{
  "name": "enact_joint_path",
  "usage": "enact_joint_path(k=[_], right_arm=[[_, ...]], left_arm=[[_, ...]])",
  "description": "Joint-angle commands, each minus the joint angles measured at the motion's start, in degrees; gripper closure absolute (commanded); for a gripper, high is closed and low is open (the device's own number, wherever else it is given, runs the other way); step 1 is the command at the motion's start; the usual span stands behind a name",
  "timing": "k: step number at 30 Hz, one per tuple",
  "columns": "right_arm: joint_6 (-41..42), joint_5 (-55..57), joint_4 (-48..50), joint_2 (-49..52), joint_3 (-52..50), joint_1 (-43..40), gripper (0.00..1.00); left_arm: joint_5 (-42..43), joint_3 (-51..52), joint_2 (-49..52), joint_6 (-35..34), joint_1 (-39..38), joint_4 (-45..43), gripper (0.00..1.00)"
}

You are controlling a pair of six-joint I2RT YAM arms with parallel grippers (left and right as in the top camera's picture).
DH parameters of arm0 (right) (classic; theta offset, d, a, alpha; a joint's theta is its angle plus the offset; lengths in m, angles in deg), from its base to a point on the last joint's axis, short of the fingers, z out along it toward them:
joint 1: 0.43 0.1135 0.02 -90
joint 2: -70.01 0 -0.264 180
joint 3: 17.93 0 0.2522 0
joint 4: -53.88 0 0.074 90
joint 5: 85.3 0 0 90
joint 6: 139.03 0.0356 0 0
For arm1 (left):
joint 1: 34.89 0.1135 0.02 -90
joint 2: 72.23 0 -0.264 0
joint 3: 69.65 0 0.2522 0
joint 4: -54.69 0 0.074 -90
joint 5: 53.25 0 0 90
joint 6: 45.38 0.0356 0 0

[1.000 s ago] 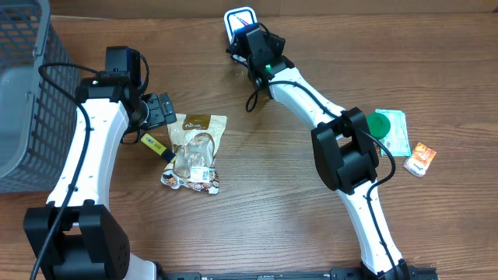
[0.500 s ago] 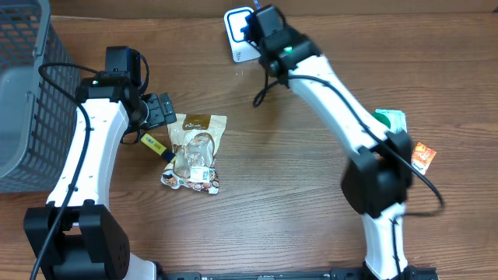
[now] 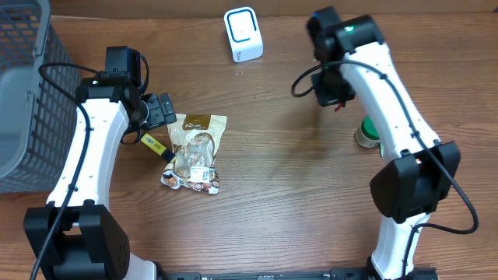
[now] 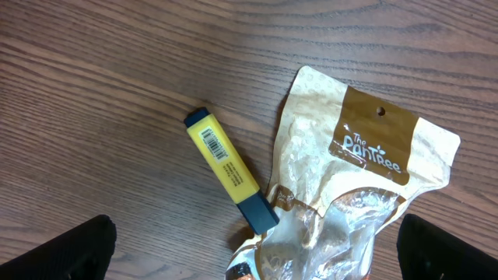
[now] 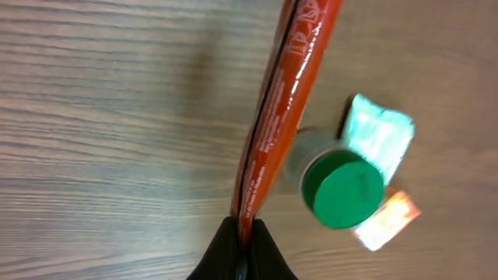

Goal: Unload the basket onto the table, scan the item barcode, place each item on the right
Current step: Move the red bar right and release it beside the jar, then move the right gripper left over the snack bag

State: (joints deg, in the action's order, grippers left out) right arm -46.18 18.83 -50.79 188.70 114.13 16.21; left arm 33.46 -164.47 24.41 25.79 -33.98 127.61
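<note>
The spot on the tabletop (image 5: 221, 159) beside the green-lidded jar is bare. My right gripper will next lower and come back over it to release the thin red packet (image 5: 284, 101).
My right gripper (image 5: 243, 235) is shut on a thin red packet (image 5: 284, 101), seen edge-on and running up the right wrist view. From overhead the right gripper (image 3: 333, 95) hangs over the table's back right, well right of the white barcode scanner (image 3: 243, 33). My left gripper (image 4: 255, 250) stands wide open, with nothing between its fingers, above a yellow highlighter (image 4: 229, 169) and a brown-and-clear snack bag (image 4: 350, 194). Overhead, the left gripper (image 3: 159, 110) sits just left of the snack bag (image 3: 196, 152).
A green-lidded jar (image 5: 342, 189) stands just right of the red packet, with a teal packet (image 5: 379, 132) and a small orange packet (image 5: 387, 220) beside it. A grey wire basket (image 3: 23, 101) fills the left edge. The highlighter (image 3: 156, 146) lies by the left arm.
The right arm has swung from the scanner at the back to the right side, carrying the red packet, and now covers the teal and orange packets from overhead. The left arm has not moved.
</note>
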Motion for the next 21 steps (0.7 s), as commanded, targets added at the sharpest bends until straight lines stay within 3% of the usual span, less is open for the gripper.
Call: enact_joint_path(k=[1, 15, 21], right_arm=[[3.58, -7.15, 1.36, 0.42, -2.67, -2.95, 0.96], [3.08, -7.76, 11.28, 0.42, -18.64, -5.9, 0.94], [3.1, -7.74, 13.31, 0.44, -20.96, -5.9, 0.67]], left_arm=[[-0.28, -0.63, -0.74, 1.29, 0.2, -0.04, 0.0], [-0.28, -0.63, -0.74, 1.29, 0.2, -0.04, 0.0], [-0.28, -0.63, -0.74, 1.29, 0.2, -0.04, 0.0]])
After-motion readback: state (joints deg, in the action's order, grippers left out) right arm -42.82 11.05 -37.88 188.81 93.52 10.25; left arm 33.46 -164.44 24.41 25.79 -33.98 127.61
